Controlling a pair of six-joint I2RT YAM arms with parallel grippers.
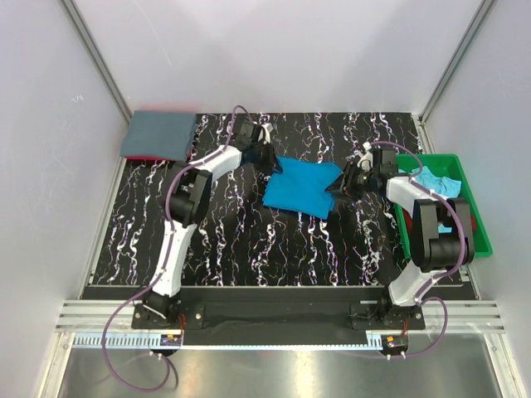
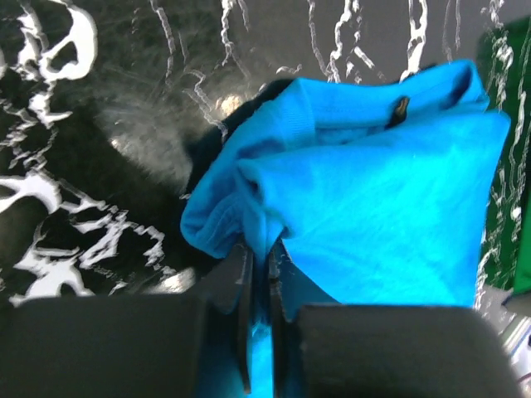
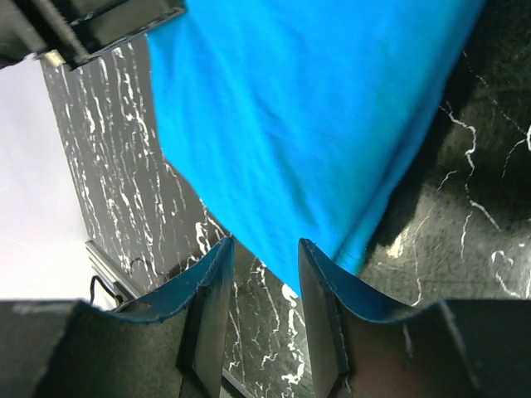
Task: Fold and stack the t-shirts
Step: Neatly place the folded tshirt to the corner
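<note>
My left gripper holds the turquoise-blue t-shirt. Next, it lifts and carries that t-shirt over the folded slate grey-blue t-shirt (image 1: pixel 158 135), which is to the gripper's left in the top view, and releases it.
A bright turquoise-blue t-shirt (image 1: pixel 300 188) lies partly folded in the middle of the black marbled table. My left gripper (image 1: pixel 267 157) is at its far left corner; in the left wrist view the gripper (image 2: pixel 259 249) is shut on a bunched fold of this shirt (image 2: pixel 373 207). My right gripper (image 1: pixel 344 181) is at the shirt's right edge. In the right wrist view it (image 3: pixel 264 249) stands open, and the shirt's (image 3: pixel 299 108) lower edge reaches just between the fingertips without being clamped. A slate grey-blue t-shirt (image 1: pixel 159 134) lies folded at the back left with a red one (image 1: pixel 139 157) showing under it.
A green tray (image 1: pixel 474 224) stands at the right side of the table, with a light aqua t-shirt (image 1: pixel 433 178) crumpled at its far end. White walls and metal posts close in the table at the back and both sides.
</note>
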